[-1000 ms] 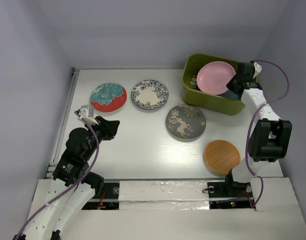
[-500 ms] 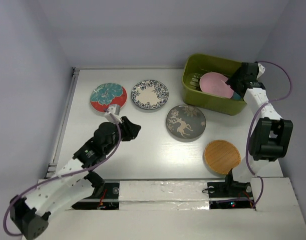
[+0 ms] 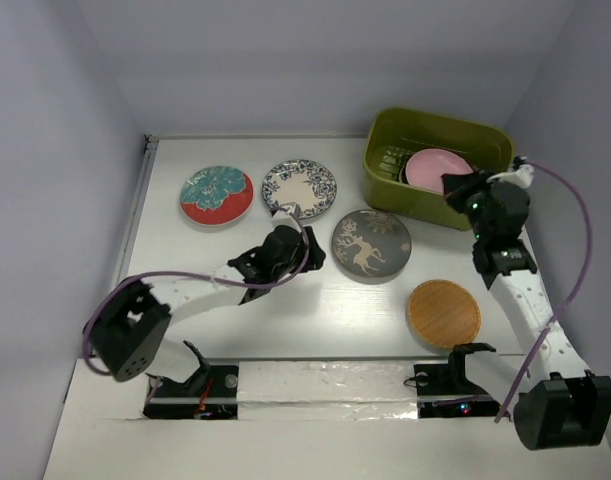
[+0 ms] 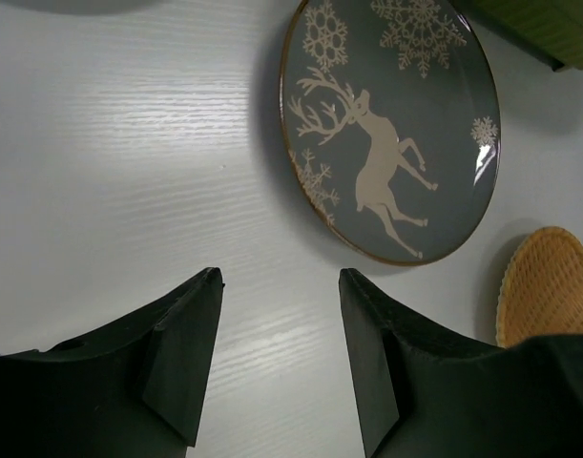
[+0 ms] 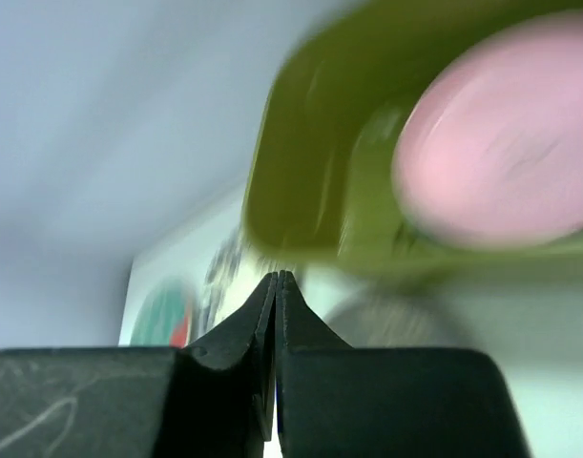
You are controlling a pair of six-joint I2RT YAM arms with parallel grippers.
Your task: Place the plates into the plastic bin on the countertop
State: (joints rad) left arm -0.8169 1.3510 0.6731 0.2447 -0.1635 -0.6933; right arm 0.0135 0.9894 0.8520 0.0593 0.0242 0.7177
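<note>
Next, the left gripper lowers its open fingers to its right in the top view and closes, since the deer plate's antler-side rim [image 3: 336, 247] [image 4: 308, 196] lies below it that way.
The olive-green bin [image 3: 385, 172] stands at the back right of the white countertop [image 3: 285, 300], with the pink plate [image 3: 435, 167] lying inside it. The pink plate [image 5: 501, 143] and bin [image 5: 310, 191] show blurred in the right wrist view. On the countertop lie the red-teal floral plate [image 3: 216, 194], the white-blue plate [image 3: 299, 187], the grey deer plate [image 3: 371, 245] and the orange plate [image 3: 443, 313]. My left gripper [image 3: 307, 248] is open and empty, just left of the deer plate [image 4: 391, 124]. My right gripper [image 3: 453, 186] is shut and empty at the bin's near rim.
Grey walls enclose the countertop on the left, back and right. The orange plate [image 4: 549, 286] lies near the front right, close to the right arm's base. A raised strip [image 3: 145, 170] runs along the countertop's left edge.
My right gripper let go of the pink plate, which now lies in the bin, and drew back toward the near rim. My left arm swept right across the countertop to the deer plate.
</note>
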